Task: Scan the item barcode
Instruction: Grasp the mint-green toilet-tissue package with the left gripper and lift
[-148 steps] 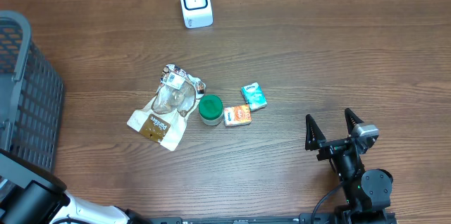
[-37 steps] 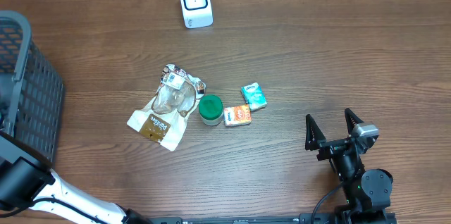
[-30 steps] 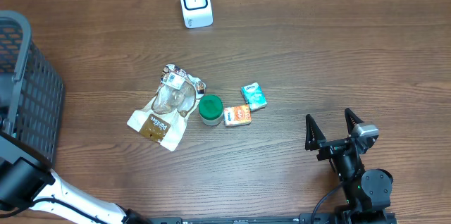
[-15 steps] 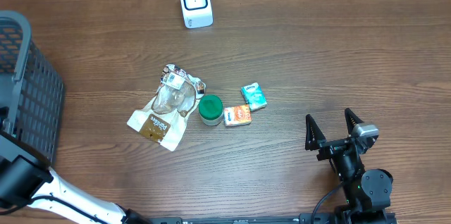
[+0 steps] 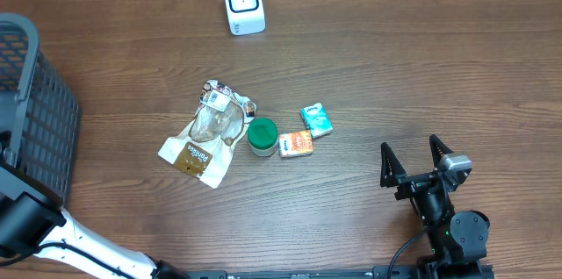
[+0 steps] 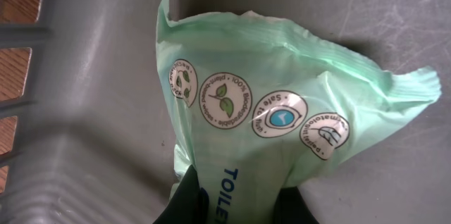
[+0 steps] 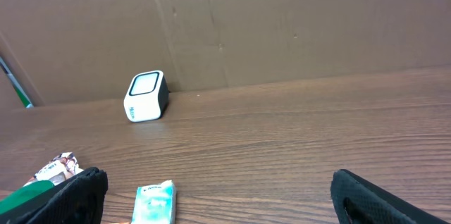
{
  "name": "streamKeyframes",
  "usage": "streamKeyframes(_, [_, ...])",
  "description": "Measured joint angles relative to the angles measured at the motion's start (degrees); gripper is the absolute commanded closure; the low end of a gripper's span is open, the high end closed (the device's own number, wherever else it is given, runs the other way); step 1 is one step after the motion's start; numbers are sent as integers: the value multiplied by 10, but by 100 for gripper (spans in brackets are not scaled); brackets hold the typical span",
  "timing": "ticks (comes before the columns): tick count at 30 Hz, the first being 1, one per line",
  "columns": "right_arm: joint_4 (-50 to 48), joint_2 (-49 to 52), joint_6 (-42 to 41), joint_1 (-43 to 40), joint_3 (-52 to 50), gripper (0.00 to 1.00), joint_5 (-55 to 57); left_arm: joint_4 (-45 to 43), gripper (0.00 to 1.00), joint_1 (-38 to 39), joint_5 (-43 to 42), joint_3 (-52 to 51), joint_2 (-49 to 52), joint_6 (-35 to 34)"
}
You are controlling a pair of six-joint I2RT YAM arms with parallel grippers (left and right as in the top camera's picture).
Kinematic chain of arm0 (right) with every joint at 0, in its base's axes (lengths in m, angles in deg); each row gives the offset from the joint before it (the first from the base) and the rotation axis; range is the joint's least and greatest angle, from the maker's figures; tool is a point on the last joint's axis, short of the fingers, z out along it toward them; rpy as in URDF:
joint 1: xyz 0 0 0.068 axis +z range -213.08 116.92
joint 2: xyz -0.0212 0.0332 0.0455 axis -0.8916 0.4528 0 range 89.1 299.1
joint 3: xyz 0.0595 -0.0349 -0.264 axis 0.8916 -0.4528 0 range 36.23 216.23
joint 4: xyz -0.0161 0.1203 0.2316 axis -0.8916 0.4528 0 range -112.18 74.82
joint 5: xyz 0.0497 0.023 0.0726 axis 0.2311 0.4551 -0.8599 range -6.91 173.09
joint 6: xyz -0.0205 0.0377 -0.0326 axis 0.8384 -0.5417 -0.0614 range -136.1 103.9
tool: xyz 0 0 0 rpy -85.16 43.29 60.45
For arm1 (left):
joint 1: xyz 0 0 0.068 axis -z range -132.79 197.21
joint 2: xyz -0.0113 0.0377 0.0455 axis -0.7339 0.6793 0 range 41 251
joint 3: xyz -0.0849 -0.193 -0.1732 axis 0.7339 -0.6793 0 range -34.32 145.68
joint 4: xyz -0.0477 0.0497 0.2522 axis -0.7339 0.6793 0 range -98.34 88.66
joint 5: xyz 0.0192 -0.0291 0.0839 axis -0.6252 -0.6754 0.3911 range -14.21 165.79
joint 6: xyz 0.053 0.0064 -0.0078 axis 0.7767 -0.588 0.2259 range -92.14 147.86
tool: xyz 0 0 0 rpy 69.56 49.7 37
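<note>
My left gripper needs to lift over the side of the basket next and come down beside the snack bag to release, since that lies to its right in the overhead view.
A pale green soft pack of toilet wipes point(image 6: 275, 111) lies on the grey floor of the basket point(image 6: 91, 76) in the left wrist view. My left gripper point(image 6: 239, 206) is shut on the pack's lower end, with a dark finger on each side of it. No barcode shows on the face I see. The white scanner point(image 5: 243, 3) stands at the table's far edge, and it also shows in the right wrist view as the scanner point(image 7: 146, 96). My right gripper point(image 5: 418, 160) rests open near the front right, with nothing between its fingers.
The grey mesh basket point(image 5: 35, 112) fills the left edge. Mid-table lie a snack bag point(image 5: 204, 132), a green-lidded jar point(image 5: 262, 136), an orange box point(image 5: 296, 143) and a teal pack point(image 5: 316, 120). A cardboard wall point(image 7: 282, 20) stands behind the scanner.
My left arm has shifted up and left along the basket's near side, and its jaws have closed on the green pack. The right arm and the table items have not moved.
</note>
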Motion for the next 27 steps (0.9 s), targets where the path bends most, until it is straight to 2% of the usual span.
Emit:
streamKeyframes(9, [0,0,0,0,0,0,0,13,96,7,-11,5,-7,-39])
streamKeyframes(15, [0,0,0,0,0,0,0,21,96,49,-88,5,-38,-79])
streamKeyframes(19, [0,0,0,0,0,0,0,8,96,90,-117,5,-115,-103])
streamKeyframes(27, [0,0,0,0,0,0,0,-23,96,144,-122,9,-311,-130])
